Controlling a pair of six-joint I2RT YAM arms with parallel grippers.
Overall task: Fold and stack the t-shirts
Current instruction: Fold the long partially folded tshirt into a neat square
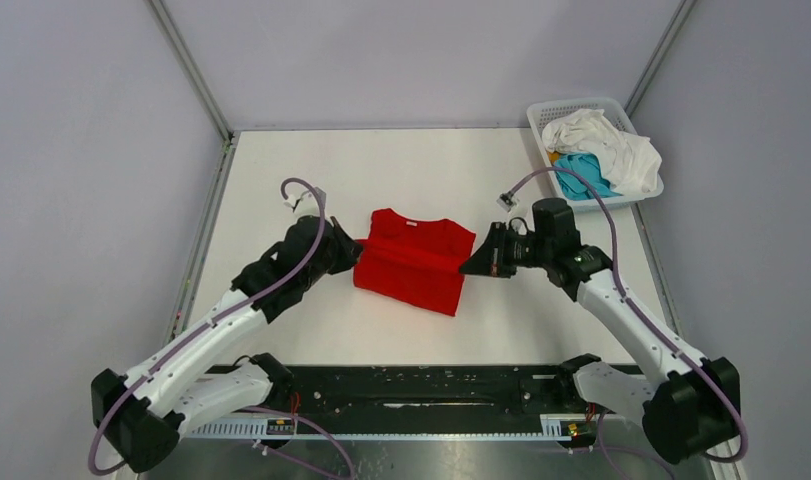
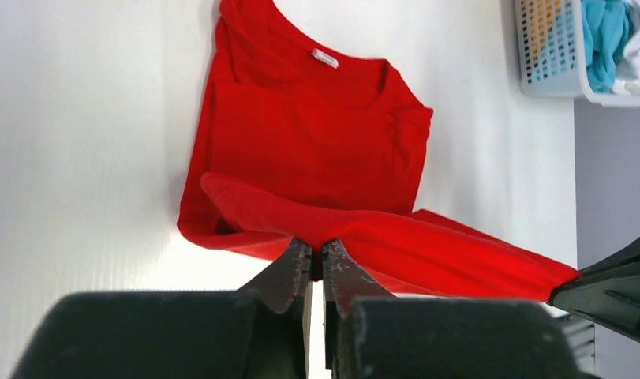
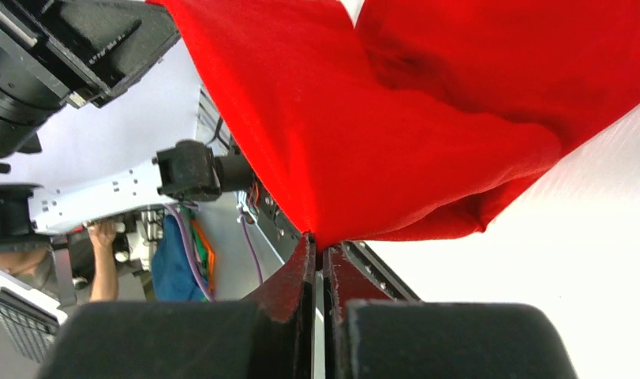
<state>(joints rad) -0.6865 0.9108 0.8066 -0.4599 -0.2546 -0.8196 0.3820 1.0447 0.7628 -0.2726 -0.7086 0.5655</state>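
The collar end of the t-shirt is uncovered. My left gripper needs to move outward and down next, lay the t-shirt's held edge onto the t-shirt's shoulder farther from the basket [image 2: 244,17] and let go of it.
The red t-shirt [image 1: 413,262] lies partly folded in the middle of the table, its collar towards the far side. My left gripper [image 1: 353,252] is shut on the shirt's left edge; the left wrist view shows red cloth [image 2: 316,142] pinched between the tips of that gripper [image 2: 317,251]. My right gripper [image 1: 468,266] is shut on the shirt's right edge, and the right wrist view shows cloth [image 3: 395,118] clamped in that gripper [image 3: 317,242]. The held edge hangs lifted between the two grippers. A white t-shirt [image 1: 603,145] and a teal-blue t-shirt [image 1: 584,172] lie crumpled in the basket.
The white lattice basket [image 1: 548,112] stands at the far right corner, and also shows in the left wrist view [image 2: 547,55]. A black rail [image 1: 411,385] runs along the near table edge between the arm bases. Grey walls enclose the table.
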